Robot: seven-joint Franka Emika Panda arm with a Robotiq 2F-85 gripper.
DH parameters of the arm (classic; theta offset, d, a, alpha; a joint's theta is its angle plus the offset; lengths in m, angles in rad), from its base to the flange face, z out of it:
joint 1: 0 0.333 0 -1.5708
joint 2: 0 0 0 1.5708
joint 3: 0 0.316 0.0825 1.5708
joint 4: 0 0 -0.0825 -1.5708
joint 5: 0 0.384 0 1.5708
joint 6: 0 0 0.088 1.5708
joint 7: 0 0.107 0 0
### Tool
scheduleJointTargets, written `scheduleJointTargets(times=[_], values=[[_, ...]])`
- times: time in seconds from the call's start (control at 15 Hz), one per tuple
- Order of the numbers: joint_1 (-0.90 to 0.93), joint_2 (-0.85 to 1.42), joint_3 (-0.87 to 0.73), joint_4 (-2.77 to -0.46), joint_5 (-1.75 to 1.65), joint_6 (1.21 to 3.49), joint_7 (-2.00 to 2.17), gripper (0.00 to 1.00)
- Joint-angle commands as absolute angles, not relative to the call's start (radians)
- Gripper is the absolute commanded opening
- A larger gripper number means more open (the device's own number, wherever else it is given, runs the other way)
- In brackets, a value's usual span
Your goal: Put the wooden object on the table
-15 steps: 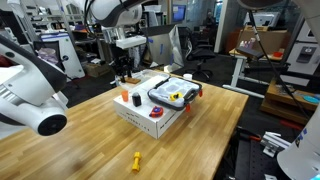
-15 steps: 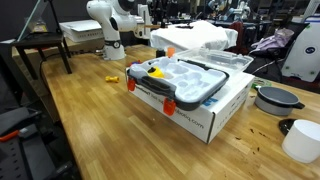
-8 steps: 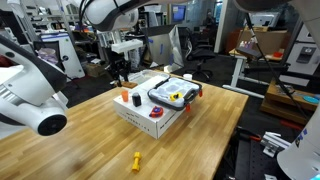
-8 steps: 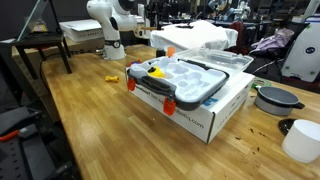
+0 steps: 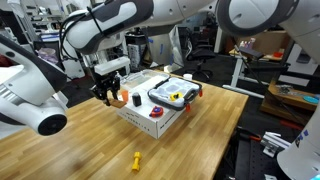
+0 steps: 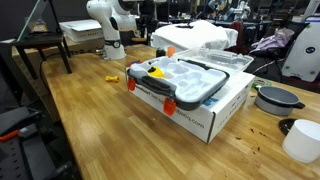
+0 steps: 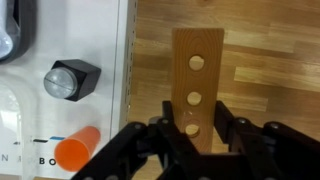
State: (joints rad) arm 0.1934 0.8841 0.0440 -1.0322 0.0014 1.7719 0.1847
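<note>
I need to lower my gripper next, past the edge of the white box to the bare tabletop beside it, and let go of the wooden object, because the slab is hanging above the wood.
In the wrist view the wooden object (image 7: 196,60), a thin tan slab with three round holes, stands between my gripper's (image 7: 198,122) black fingers, which are shut on its lower end. It hangs over the butcher-block table (image 7: 275,60), just beside the edge of the white box (image 7: 90,50). In an exterior view my gripper (image 5: 107,95) is low at the box's (image 5: 148,120) near-left corner, above the table (image 5: 90,140). The slab itself shows there as a small brown piece in the gripper's fingers, next to the box.
On the white box (image 6: 205,118) lies a grey-lidded tray (image 6: 185,80) with orange clips. An orange cylinder (image 7: 75,152) and a small black jar with a grey top (image 7: 70,78) sit on the box near my gripper. A small yellow plastic piece (image 5: 137,160) lies on the table.
My arm has swung from behind the box down to its near-left corner, bringing the gripper and slab low over the table.
</note>
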Motion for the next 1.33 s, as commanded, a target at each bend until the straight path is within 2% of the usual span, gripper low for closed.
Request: scheduleJointTargets(times=[0.0, 0.6, 1.27], values=[[0.194, 0.972, 0.056, -0.916, 0.013, 1.713, 0.171, 0.18], [0.156, 1.124, 0.084, -0.760, 0.120, 1.622, 0.186, 0.18], [0.135, 1.204, 0.070, -0.706, 0.148, 1.595, 0.180, 0.18]])
